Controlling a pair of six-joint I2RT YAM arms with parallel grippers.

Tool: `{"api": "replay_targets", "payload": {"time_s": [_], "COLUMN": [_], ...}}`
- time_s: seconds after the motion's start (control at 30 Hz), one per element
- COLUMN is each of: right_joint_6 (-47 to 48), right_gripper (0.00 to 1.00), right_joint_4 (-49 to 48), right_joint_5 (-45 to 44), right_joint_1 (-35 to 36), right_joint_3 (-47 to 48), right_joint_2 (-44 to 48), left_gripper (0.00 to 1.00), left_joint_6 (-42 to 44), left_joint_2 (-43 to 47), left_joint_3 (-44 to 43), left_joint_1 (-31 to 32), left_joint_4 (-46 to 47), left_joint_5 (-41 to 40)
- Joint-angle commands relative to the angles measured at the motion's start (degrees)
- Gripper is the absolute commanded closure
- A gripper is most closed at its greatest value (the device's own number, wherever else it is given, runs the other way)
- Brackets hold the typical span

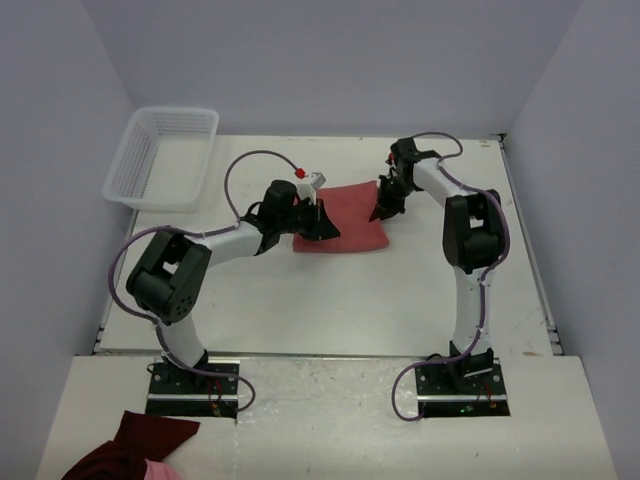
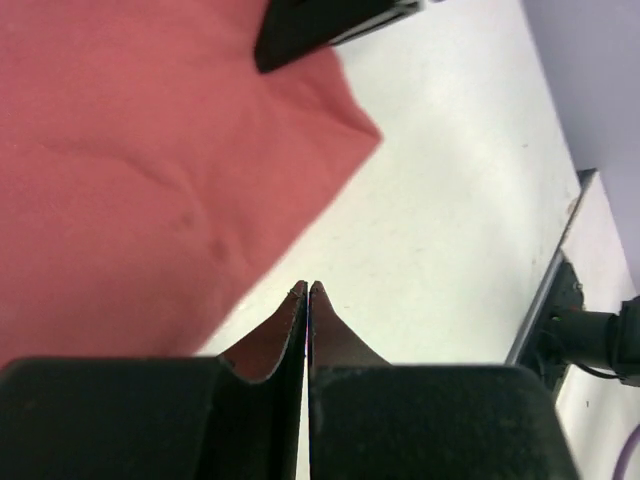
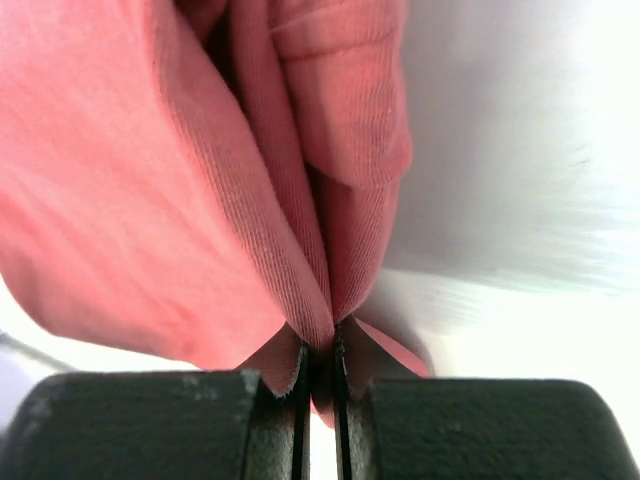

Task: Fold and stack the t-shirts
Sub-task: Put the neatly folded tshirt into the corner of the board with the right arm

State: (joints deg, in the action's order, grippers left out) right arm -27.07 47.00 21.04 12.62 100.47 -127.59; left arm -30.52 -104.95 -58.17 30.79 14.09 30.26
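Observation:
The table's corner is outward and to my right gripper's right in the top view. My right gripper will next take the t-shirt to the table's bare far corner [image 1: 479, 163] and let go of it.
One salmon-red t-shirt [image 1: 350, 228] lies folded into a small rectangle in the middle of the table. My right gripper [image 1: 379, 211] stands at its right far part, shut on a pinched-up fold of the cloth. The right wrist view shows the t-shirt [image 3: 150, 200] bunched between the jaws of the right gripper [image 3: 332, 335]. My left gripper [image 1: 323, 222] is at the shirt's near edge. In the left wrist view the left gripper [image 2: 308, 288] is shut with nothing in it, over bare table just beside the t-shirt [image 2: 140, 170].
A white plastic basket [image 1: 160, 155] stands at the table's far left corner. A dark maroon cloth bundle with a pink patch [image 1: 135, 452] lies on the near ledge, left of the arm bases. Grey walls close in the table on three sides.

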Motion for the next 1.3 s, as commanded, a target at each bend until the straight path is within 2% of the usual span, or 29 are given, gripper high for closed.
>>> {"api": "replay_targets", "payload": {"time_s": [0.0,0.27,0.43,0.53,0.93,1.27], "right_joint_6": [4.56,8.96,9.49,10.54,13.44,21.97], "right_gripper": [1.0,1.0,1.0,1.0,1.0,1.0], "right_joint_4": [3.18,8.28,14.24,16.36,16.81,7.58], "right_joint_5": [-12.21,-31.3,-40.27,-46.33,-54.96,-62.6], "right_joint_1": [-0.32,-0.58,-1.37,-1.72,-7.96,-11.91], "right_joint_3": [4.47,11.94,19.93,24.24,34.52,38.92], "right_joint_2": [1.47,-1.69,-5.2,-6.53,-12.94,-16.37], "left_gripper": [1.0,1.0,1.0,1.0,1.0,1.0], "left_joint_6": [-3.22,-8.23,-9.47,-9.12,-6.65,-5.34], "left_joint_2": [8.41,24.06,30.84,33.74,38.32,37.53], "left_joint_3": [0.07,8.59,13.52,15.02,18.62,20.38], "left_joint_1": [1.55,9.38,11.58,11.84,12.28,12.89], "left_joint_4": [2.52,2.17,0.16,-1.68,-6.0,-6.26], "left_joint_5": [-1.41,-14.43,-17.25,-16.73,-14.0,-11.72]}}
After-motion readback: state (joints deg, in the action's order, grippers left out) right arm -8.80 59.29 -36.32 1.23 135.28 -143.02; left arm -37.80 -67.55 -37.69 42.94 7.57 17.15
